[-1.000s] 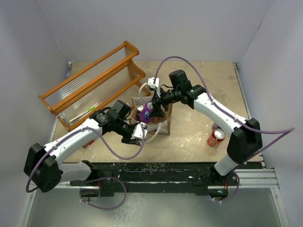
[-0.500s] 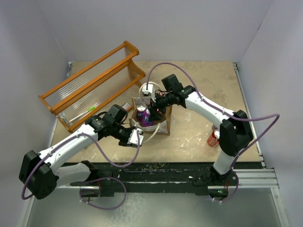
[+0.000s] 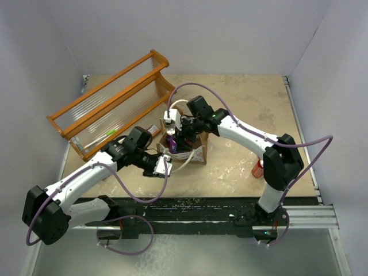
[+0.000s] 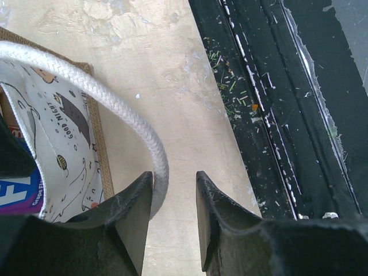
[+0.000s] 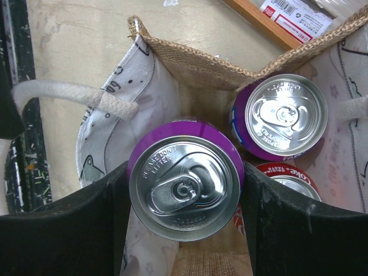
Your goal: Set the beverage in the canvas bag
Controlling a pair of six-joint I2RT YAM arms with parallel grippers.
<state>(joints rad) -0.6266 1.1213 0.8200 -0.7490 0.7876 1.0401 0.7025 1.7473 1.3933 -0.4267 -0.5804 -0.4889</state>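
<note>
The bag's free space beside the printed panel is below the robot's right gripper, so the right gripper should move down there next and let go of the purple can clear of the others.
The canvas bag (image 3: 194, 154) stands mid-table, tan with a pale printed panel and white rope handles. My right gripper (image 3: 176, 138) is shut on a purple beverage can (image 5: 185, 187) and holds it upright in the bag's mouth, by the left wall. A second purple can (image 5: 286, 118) and a red can (image 5: 290, 179) stand inside the bag (image 5: 190, 60). My left gripper (image 3: 165, 164) is open at the bag's near left side. In the left wrist view the rope handle (image 4: 115, 103) runs along the inner edge of its left finger (image 4: 135, 218), beside the bag's panel (image 4: 63, 149).
An orange wooden rack (image 3: 115, 103) with clear panels lies at the back left. A red can (image 3: 257, 169) stands on the table at the right, partly hidden by my right arm. The black front rail (image 4: 287, 115) runs close in front of my left gripper.
My right gripper has moved left and down with the purple can, from above the bag into its mouth. My left gripper has drawn back slightly to the bag's near left handle.
</note>
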